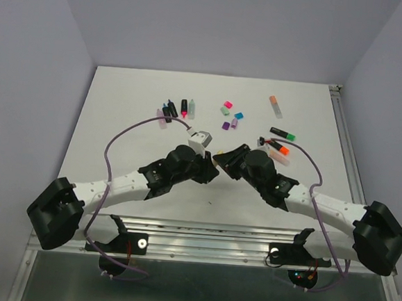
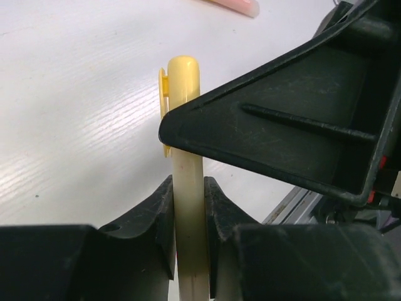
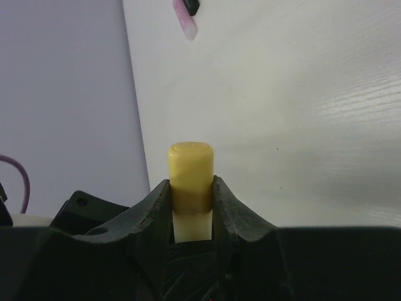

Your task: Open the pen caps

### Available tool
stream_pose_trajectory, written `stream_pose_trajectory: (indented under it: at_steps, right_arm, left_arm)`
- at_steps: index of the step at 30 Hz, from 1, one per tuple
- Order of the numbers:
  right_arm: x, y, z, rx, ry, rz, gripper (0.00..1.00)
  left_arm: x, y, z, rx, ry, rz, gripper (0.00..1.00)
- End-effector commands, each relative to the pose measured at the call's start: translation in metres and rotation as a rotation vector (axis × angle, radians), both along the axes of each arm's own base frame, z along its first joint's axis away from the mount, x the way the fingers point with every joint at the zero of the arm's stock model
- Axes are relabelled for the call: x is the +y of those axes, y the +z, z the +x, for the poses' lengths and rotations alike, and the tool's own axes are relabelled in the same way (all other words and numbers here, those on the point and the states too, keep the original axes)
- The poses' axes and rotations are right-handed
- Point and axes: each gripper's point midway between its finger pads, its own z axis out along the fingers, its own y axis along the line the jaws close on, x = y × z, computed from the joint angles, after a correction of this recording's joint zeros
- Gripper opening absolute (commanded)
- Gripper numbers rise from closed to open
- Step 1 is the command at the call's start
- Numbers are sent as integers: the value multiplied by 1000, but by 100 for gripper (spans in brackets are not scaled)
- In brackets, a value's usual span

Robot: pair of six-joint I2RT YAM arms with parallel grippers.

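Note:
The right gripper pulls away from the body of the pen next, then carries the yellow cap outward and down beside the purple cap (image 1: 238, 129), because loose caps gather there.
A yellow pen hangs above the table's middle, held between both grippers. In the left wrist view my left gripper (image 2: 188, 188) is shut on its pale barrel (image 2: 190, 244). The yellow cap (image 2: 183, 78) sticks out beyond that, with a finger of the right gripper (image 2: 282, 132) lying across it. In the right wrist view my right gripper (image 3: 190, 183) is shut on the yellow cap (image 3: 190, 166), which still sits on the barrel (image 3: 191, 227). From above, the left gripper (image 1: 210, 161) and the right gripper (image 1: 223, 158) meet tip to tip and hide most of the pen.
Loose caps lie behind the grippers: pink (image 1: 227, 104), green (image 1: 225, 111), blue (image 1: 238, 116), purple (image 1: 225, 125). Pens lie at the back left (image 1: 184, 107) and right (image 1: 282, 134), with a pastel orange one (image 1: 276, 106). A metal rail (image 1: 345, 134) edges the right side.

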Motion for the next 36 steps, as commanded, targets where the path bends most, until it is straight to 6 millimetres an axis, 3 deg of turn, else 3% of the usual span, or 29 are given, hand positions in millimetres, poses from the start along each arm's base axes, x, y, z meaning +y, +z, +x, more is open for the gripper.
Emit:
stream_pose_trajectory:
  at_steps: [1, 2, 3, 5, 6, 7, 8, 10, 13, 15, 16, 17, 20, 21, 24, 26, 27, 28, 29, 30, 31, 36]
  right_arm:
    - [-45, -2, 55, -33, -382, -167, 1]
    - [-46, 19, 68, -55, -442, -151, 1]
    - [-60, 8, 80, -37, -503, -216, 1]
    - [-66, 15, 100, -46, -524, -251, 1]
    - [-67, 29, 113, -62, -537, -236, 1]
    - [-77, 20, 127, -43, -555, -263, 1]
    - [-80, 20, 134, -42, -555, -278, 1]
    - [-90, 25, 150, -44, -583, -285, 1]
    - [-85, 24, 166, -72, -515, -350, 1]
    - [-79, 17, 172, -82, -452, -438, 1]
    - [-73, 25, 177, -95, -429, -445, 1]
    - [-73, 6, 179, -66, -391, -526, 1]
    - [-66, -1, 188, -52, -349, -585, 1]
    - [-64, -17, 192, -40, -312, -633, 1]
    - [-59, -26, 205, -46, -276, -681, 1]
    - [-51, -49, 212, -23, -224, -719, 1]
    - [-46, -44, 220, -40, -201, -739, 1]
    - [-40, -65, 222, -17, -154, -769, 1]
    - [-36, -71, 225, -16, -123, -789, 1]
    - [-31, -65, 233, -36, -102, -805, 1]
    - [-28, -84, 235, -17, -71, -836, 1]
    - [-22, -104, 241, -5, -12, -887, 2]
  left_arm:
    - [-24, 54, -22, -33, -21, -156, 0]
    - [-23, 46, -31, -16, -12, -134, 0]
    - [-19, 48, -34, 1, 18, -147, 0]
    - [-14, 37, -48, 28, 17, -145, 0]
    - [-11, 35, -53, 39, 17, -151, 0]
    - [-8, 39, -58, 55, 26, -182, 0]
    - [-4, 29, -65, 75, 25, -175, 0]
    - [2, 32, -71, 85, 29, -205, 0]
    - [15, 19, -73, 136, 87, -198, 0]
    - [22, 18, -62, 121, 155, -173, 0]
    - [29, 9, -60, 134, 191, -119, 0]
    - [31, 13, -51, 119, 239, -105, 0]
    - [42, 8, -38, 111, 319, -34, 0]
    - [43, 9, -35, 111, 335, -14, 0]
    - [53, 11, -17, 114, 398, 0, 0]
    - [57, 8, -8, 124, 411, 11, 0]
    - [64, 8, 2, 126, 444, 10, 0]
    - [68, 4, 7, 130, 454, 24, 0]
    - [72, 2, 11, 134, 467, 30, 0]
    - [81, -2, 22, 144, 501, 37, 0]
    - [85, -5, 26, 141, 509, 47, 0]
    - [109, -22, 47, 159, 584, 77, 0]
